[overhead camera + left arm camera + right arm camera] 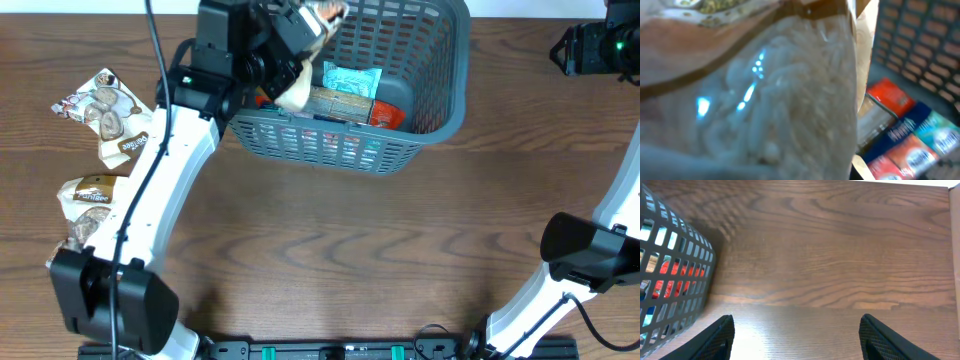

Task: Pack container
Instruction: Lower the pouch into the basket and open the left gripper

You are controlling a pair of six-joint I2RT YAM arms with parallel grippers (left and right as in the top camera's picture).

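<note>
The noodle packet is still hanging above the packets inside the basket point(400, 140), so the robot's left gripper should next lower it in beside the teal packet and let it go there.
The dark grey slotted basket point(400, 140) stands at the back middle of the table, with several snack packets inside, teal point(352, 80) and orange-red point(386, 115) among them. My left gripper point(300, 60) is over the basket's left end, shut on a part-clear, brown-and-white packet that hangs over the rim. That packet fills the left wrist view point(765, 100), hiding the fingers; red, blue and teal packets point(900, 135) lie below it. My right gripper point(796, 335) is open and empty above bare table, right of the basket wall point(670, 280).
Loose snack packets lie at the left of the table: a brown-label one point(128, 145) and another by the left arm point(88, 195). The right arm point(585, 250) stands at the right edge.
</note>
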